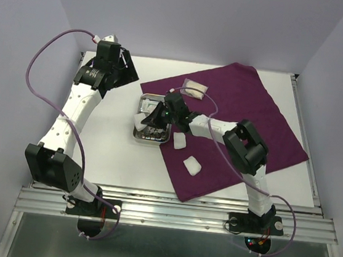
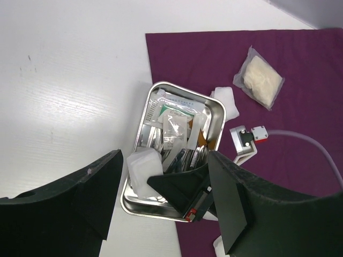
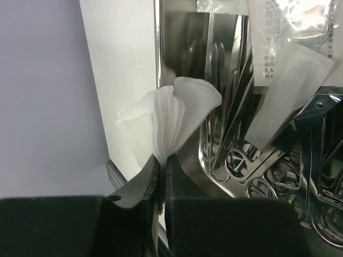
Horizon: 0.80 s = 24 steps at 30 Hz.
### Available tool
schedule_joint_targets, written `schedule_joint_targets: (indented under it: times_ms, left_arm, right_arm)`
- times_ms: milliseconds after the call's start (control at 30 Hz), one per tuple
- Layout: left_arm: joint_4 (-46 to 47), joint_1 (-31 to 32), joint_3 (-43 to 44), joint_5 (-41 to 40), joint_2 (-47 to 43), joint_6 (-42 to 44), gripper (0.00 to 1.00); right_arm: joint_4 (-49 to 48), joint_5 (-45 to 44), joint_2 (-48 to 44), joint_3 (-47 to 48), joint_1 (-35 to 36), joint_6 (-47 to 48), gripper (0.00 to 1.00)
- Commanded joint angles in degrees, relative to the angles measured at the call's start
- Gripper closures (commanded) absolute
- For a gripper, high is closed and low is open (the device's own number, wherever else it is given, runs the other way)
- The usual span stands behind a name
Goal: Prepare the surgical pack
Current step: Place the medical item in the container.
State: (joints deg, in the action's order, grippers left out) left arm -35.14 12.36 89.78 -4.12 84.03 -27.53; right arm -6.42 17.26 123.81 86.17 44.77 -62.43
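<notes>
My right gripper comes down into the steel tray (image 3: 206, 120) next, shifting toward the scissors. The gauze square still overhangs the tray's rim by the white tabletop, hence the shift.
The steel tray (image 1: 142, 104) sits at the left edge of the dark-purple cloth (image 1: 247, 112), filled with silver scissors and forceps (image 3: 268, 184) and clear packets (image 3: 286, 32). My right gripper (image 1: 145, 121) is shut on a folded white gauze square (image 3: 169, 115), holding it at the tray's near-left corner (image 3: 230, 179). The left wrist view shows that gauze (image 2: 142, 169) over the tray rim (image 2: 136, 208). My left gripper (image 2: 165, 158) hangs open and empty well above the tray, at the back left (image 1: 121, 68). Two more gauze squares (image 1: 180, 142) (image 1: 192, 165) lie on the cloth.
A clear packet of white material (image 1: 194, 89) (image 2: 260, 77) lies on the cloth behind the tray, with another gauze square (image 2: 226, 100) by the tray's far corner. White tabletop (image 1: 102, 139) spreads left of the tray. Grey walls enclose the table.
</notes>
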Motion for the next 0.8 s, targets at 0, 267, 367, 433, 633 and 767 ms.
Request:
schedule_joint_targets:
  times_ms: [0, 267, 367, 433, 633, 767]
  left_arm:
    - [1.38, -0.32, -0.92, 0.08, -2.47, 0.11, 0.24]
    - [1.82, -0.49, -2.41, 0.60, -2.55, 0.11, 0.24]
    - [2.00, -0.49, -2.68, 0.78, -2.55, 0.19, 0.24]
    - [2.18, -0.49, -2.85, 0.96, -2.55, 0.19, 0.24]
    - [2.44, -0.49, -3.38, 1.39, -2.38, 0.19, 0.24]
    - [2.70, -0.58, -3.91, 1.57, -2.38, 0.19, 0.24]
  right_arm:
    - [-0.53, -0.29, 1.52, 2.69, 0.67, -2.86, 0.99]
    - [3.16, -6.26, 1.44, 1.20, 1.81, -5.15, 0.99]
    - [4.04, -7.41, 1.08, 0.84, 1.81, -5.33, 0.99]
    - [4.48, -7.85, 1.08, 0.75, 1.81, -5.33, 0.99]
    - [5.36, -7.76, 1.26, 0.75, 1.81, -5.24, 0.81]
    - [5.45, -8.64, -0.14, 0.05, 1.81, -4.45, 0.68]
